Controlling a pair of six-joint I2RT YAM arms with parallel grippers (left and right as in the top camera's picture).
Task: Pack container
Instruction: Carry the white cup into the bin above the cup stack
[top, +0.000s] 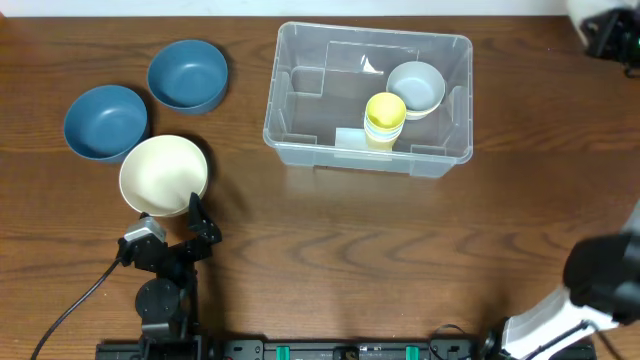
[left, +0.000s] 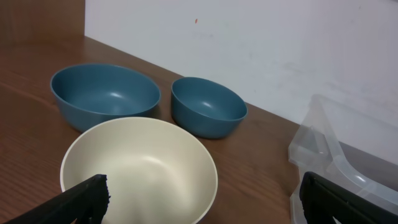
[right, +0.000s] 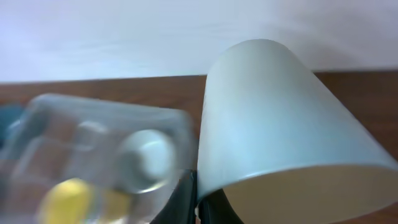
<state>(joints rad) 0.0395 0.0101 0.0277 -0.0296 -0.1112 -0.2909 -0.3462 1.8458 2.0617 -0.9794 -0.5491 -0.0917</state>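
My right gripper swings over the container next, tilts down and lowers the white cup onto the stacked yellow cups (top: 386, 111) (right: 70, 198), whose opening faces up.
The clear plastic container (top: 360, 153) stands at the back centre of the table. It holds a pale grey-blue bowl (top: 416, 86) and stacked yellow cups (top: 385, 116). My left gripper (top: 197, 222) is open and empty, just in front of a cream bowl (top: 163, 175); in the left wrist view its fingers (left: 205, 202) straddle the cream bowl's (left: 140, 165) near rim. My right gripper (right: 202, 202) is shut on the rim of a white cup (right: 280, 124), held tilted. The container (right: 93, 149) shows blurred beyond it.
Two dark blue bowls (top: 105, 121) (top: 187, 74) sit at the back left, behind the cream bowl. The right arm (top: 600, 280) reaches from the table's front right corner to the back right corner, its gripper raised. The container's corner (left: 329, 155) lies right of the left gripper.
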